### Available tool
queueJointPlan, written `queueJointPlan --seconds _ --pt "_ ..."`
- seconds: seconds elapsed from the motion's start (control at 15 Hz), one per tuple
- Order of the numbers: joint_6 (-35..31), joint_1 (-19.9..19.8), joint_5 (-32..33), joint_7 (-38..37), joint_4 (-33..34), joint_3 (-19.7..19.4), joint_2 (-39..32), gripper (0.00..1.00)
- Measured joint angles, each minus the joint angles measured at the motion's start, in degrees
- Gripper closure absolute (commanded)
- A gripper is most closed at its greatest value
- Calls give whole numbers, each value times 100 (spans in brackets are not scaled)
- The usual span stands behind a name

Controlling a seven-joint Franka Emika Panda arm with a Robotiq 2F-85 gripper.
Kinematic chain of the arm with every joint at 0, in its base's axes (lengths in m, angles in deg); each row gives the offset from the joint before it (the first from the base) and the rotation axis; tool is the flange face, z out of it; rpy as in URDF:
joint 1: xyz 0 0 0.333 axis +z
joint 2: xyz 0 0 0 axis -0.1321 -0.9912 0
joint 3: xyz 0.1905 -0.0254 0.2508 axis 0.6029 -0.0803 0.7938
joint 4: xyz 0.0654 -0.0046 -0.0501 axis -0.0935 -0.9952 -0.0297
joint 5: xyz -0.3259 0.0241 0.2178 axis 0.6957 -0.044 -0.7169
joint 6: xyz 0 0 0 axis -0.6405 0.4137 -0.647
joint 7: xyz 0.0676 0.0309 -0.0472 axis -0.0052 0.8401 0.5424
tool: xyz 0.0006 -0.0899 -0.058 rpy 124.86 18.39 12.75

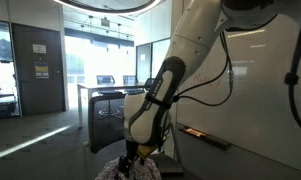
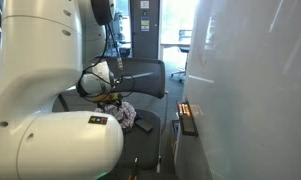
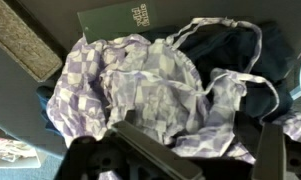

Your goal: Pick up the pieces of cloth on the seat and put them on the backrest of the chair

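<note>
The robot should next lower its gripper onto the near bunched folds [image 1: 136,170] [image 3: 200,138] of the purple-and-white checked cloth and then close, since those folds still lie below and a little outward from the gripper's open fingers.
A purple-and-white checked cloth [image 3: 140,85] lies crumpled on the chair seat, with a dark blue cloth [image 3: 225,50] behind it. My gripper [image 3: 205,152] is open just above the checked cloth, one finger on each side of its near folds. In an exterior view the gripper [image 1: 131,153] hangs right over the cloth pile [image 1: 123,169]. In an exterior view the pile [image 2: 125,114] sits on the seat in front of the dark backrest [image 2: 142,74], with the gripper [image 2: 109,97] above it.
A green clothing tag [image 3: 115,20] lies on the seat beyond the cloths. A white wall panel [image 2: 250,90] stands close beside the chair. A small tray of markers [image 2: 186,112] sits by the wall. My own arm [image 2: 50,130] fills the foreground.
</note>
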Motion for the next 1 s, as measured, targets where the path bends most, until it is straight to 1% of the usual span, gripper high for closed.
queueJointPlan --seconds 0.07,0.13,0.2,0.33,0.4,0.53,0.67,0.73,0.8,0.93,1.0 --pt "-62 90 5 0 162 -143 -202 26" --pt "-119 172 6 -1 323 -272 -381 30" --pt "-156 229 5 -2 481 -369 -538 39" --pt "-187 278 -15 -1 751 -473 -766 54" --pt "-189 282 -25 -1 863 -500 -853 62" --pt "-189 286 -37 -1 1045 -545 -1007 76" --pt "-188 286 -62 -2 1180 -575 -1138 93" --pt "-187 286 -90 -2 1220 -583 -1180 98" --pt "-183 286 -121 -2 1242 -585 -1205 99" --pt "-160 286 -187 -1 1236 -588 -1203 100" --pt "-143 285 -235 -1 1208 -588 -1176 98"
